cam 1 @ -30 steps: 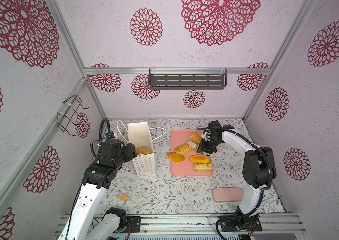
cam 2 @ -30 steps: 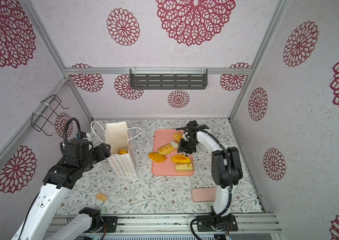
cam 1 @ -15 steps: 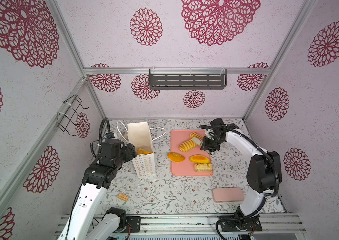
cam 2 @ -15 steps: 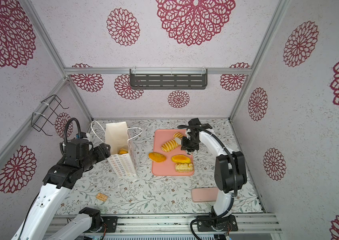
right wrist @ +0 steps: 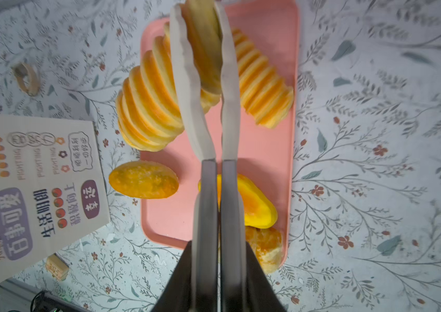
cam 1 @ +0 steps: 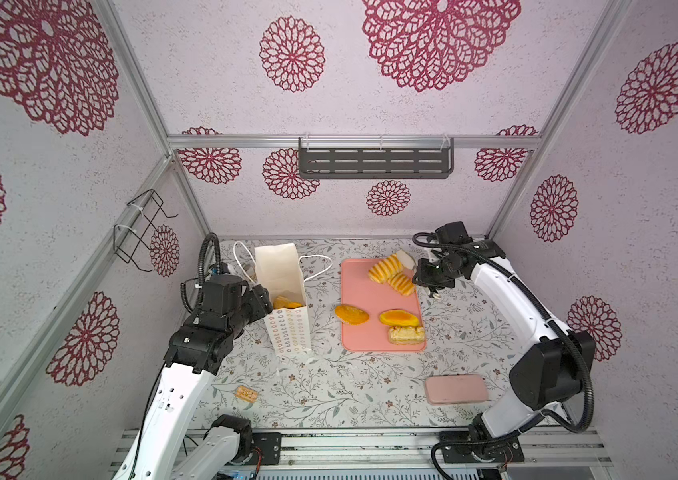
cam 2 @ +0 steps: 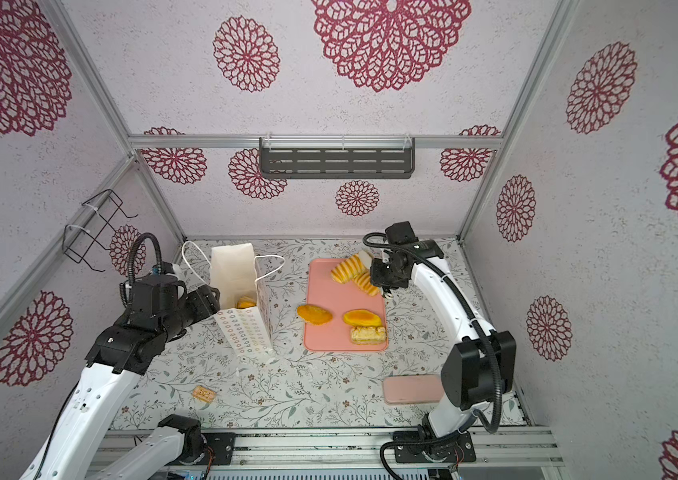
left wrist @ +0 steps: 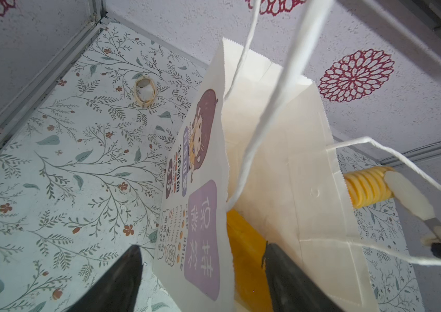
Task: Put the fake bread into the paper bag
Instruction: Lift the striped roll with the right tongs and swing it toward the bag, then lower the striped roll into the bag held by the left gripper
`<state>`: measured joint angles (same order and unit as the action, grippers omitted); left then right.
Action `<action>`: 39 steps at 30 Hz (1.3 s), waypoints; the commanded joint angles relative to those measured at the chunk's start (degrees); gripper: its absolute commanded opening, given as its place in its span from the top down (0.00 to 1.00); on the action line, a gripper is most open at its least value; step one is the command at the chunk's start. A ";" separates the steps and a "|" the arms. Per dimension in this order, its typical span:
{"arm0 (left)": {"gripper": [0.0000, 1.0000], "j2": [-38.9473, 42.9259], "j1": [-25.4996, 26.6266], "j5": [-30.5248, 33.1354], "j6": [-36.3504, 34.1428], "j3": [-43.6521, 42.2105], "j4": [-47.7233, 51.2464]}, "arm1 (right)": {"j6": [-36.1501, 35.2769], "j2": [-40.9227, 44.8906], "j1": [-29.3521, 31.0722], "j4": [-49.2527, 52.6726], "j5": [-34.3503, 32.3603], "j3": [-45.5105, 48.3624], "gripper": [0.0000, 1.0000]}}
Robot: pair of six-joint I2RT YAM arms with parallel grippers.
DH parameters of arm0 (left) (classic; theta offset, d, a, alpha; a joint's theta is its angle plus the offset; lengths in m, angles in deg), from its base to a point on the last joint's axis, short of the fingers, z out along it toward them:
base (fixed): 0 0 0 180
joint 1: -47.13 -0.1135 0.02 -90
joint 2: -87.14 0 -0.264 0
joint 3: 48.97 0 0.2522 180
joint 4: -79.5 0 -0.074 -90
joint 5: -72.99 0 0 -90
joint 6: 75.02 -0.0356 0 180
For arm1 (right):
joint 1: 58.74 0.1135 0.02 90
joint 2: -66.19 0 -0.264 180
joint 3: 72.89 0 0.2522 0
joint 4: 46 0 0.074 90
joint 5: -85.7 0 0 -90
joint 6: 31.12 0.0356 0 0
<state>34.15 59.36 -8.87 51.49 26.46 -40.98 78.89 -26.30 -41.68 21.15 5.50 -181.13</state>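
Observation:
The bag stands across the pink tray (cam 1: pixel 354 299) from my right gripper, so next my right gripper should lift and carry the roll over the bag's opening (cam 1: pixel 281 280), then release it.
The paper bag (cam 1: pixel 277 266) stands open at the left, with one yellow bread (cam 1: pixel 285 302) inside. My left gripper (left wrist: pixel 203 270) is open astride the bag's near wall (left wrist: pixel 200 216), one finger outside and one inside. My right gripper (right wrist: pixel 200 16) is shut on the end of a ridged roll (right wrist: pixel 149 108), held above the back of the pink tray (cam 1: pixel 354 299); both top views show this roll (cam 1: pixel 383 269) (cam 2: pixel 345 270). A second ridged roll (cam 1: pixel 401 284), a flaky bun (cam 1: pixel 352 314), a smooth loaf (cam 1: pixel 399 318) and a pale pastry (cam 1: pixel 406 334) lie on the tray.
A flat pink case (cam 1: pixel 455 389) lies at the front right and a small tan cracker (cam 1: pixel 246 393) at the front left. A rubber ring (left wrist: pixel 145 91) lies behind the bag. A wire rack (cam 1: pixel 138 232) hangs on the left wall, a dark shelf (cam 1: pixel 374 158) on the back wall.
My right gripper closed on the ridged roll and carried it up and towards the back of the tray. My left gripper's jaws narrowed slightly; the left arm stayed at the bag.

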 commanded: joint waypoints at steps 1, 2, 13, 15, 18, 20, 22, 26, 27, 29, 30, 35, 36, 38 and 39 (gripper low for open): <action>0.29 -0.68 -0.28 0.60 -0.08 1.52 0.68 | -0.74 5.12 1.89 -0.23 -4.06 -8.36 0.91; 0.31 -0.86 -0.28 0.58 0.05 1.52 0.65 | -0.98 5.06 3.01 0.18 -4.72 -10.81 0.91; 0.48 0.08 -0.28 0.59 1.89 0.38 1.20 | -4.79 0.27 24.20 -3.21 -13.75 -31.48 0.93; 0.53 0.26 -0.28 0.58 2.22 0.14 1.42 | -6.58 -1.15 28.36 -4.74 -16.32 -32.62 0.93; 0.57 0.26 -0.28 0.41 2.50 -0.28 1.36 | -9.91 -4.10 33.65 -5.54 -21.47 -34.16 0.93; 0.60 0.28 -0.28 0.40 2.64 -0.32 1.34 | -11.70 -6.39 36.07 -5.29 -24.97 -35.44 0.93; 0.63 0.30 -0.28 0.39 2.77 -0.41 1.29 | -12.88 -8.76 37.66 -4.46 -27.25 -36.95 0.93; 0.68 0.43 -0.28 0.39 2.94 -0.84 1.36 | -15.57 -12.12 40.13 -3.81 -31.11 -38.24 0.94; 0.69 0.43 -0.28 0.36 3.04 -1.00 1.29 | -16.15 -12.67 40.78 -3.73 -31.73 -38.24 0.94; 0.69 0.43 -0.28 0.34 3.12 -1.24 1.21 | -17.86 -13.77 42.11 -3.55 -32.93 -38.15 0.95; 0.70 0.43 -0.30 0.31 3.11 -1.29 1.15 | -18.54 -14.15 42.65 -3.44 -33.77 -38.15 0.95; 0.74 0.35 -0.28 0.25 3.13 -1.38 0.87 | -20.80 -15.75 44.77 -2.96 -37.07 -38.15 0.96; 0.75 0.35 -0.28 0.27 3.06 -1.45 0.84 | -20.88 -15.91 44.89 -2.81 -37.08 -38.15 0.96; 0.75 0.27 -0.28 0.22 3.05 -1.40 0.75 | -20.65 -16.10 44.99 -2.46 -36.90 -38.06 0.94; 0.75 0.26 -0.28 0.26 3.10 -1.38 0.73 | -20.59 -16.14 45.07 -2.33 -36.62 -38.06 0.93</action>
<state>34.01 59.36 -8.81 54.24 25.69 -40.11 59.67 -43.74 3.25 20.56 -28.11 -216.51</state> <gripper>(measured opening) 0.246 0.266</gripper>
